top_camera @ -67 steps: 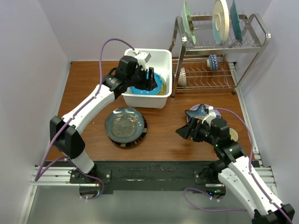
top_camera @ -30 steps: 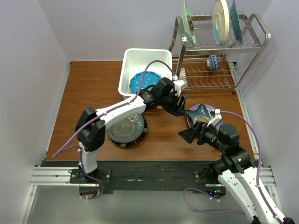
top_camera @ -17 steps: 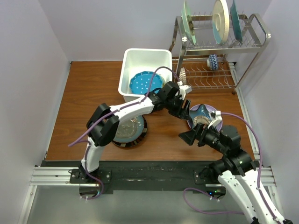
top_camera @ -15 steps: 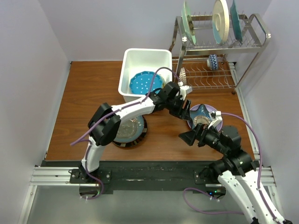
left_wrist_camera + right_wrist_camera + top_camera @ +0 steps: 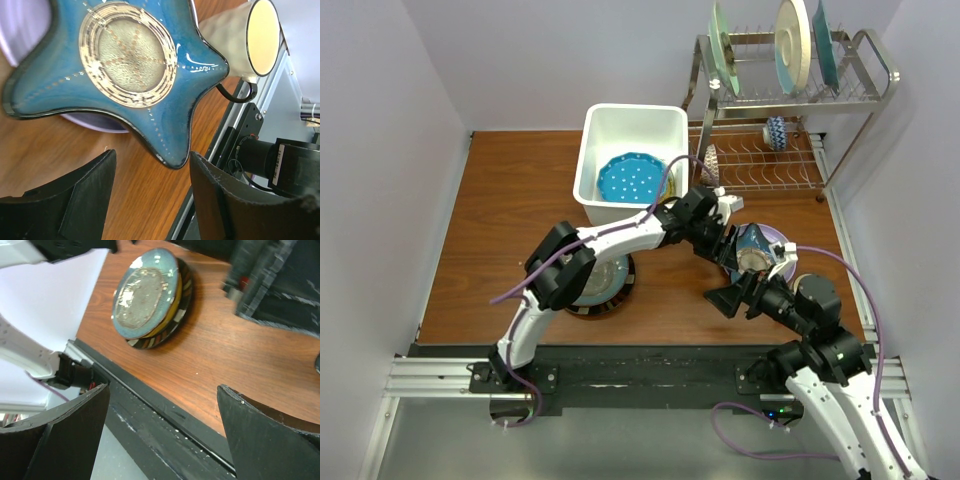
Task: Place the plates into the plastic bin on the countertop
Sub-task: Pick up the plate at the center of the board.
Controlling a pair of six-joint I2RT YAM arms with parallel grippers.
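Note:
The star plate's near point sticks out past the lilac plate, so my left gripper will go down onto the dark rim [image 5: 733, 277] [image 5: 171, 159] beside that point.
The white plastic bin [image 5: 665, 120] holds a blue dotted plate [image 5: 632, 180]. A blue star-shaped plate [image 5: 757, 243] lies on a lilac plate [image 5: 782, 240]; in the left wrist view the star plate [image 5: 130, 65] fills the top, with the lilac plate [image 5: 27, 30] under it. My left gripper [image 5: 728, 246] is open and empty, hovering at the star plate's near point [image 5: 150, 185]. A dark teal plate [image 5: 145, 292] tops a stack [image 5: 610, 275] with a black-rimmed striped plate at the bottom. My right gripper [image 5: 725, 298] is open and empty [image 5: 160, 440] above the countertop [image 5: 510, 190].
A cream mug [image 5: 250, 35] stands right beside the star plate. A metal wire dish rack [image 5: 790, 95] at the back right holds three large plates upright. The black rail [image 5: 165, 425] runs along the near edge.
My left gripper left the blue dotted plate in the bin and swung right to the star plate. My right arm drew back slightly toward the near edge.

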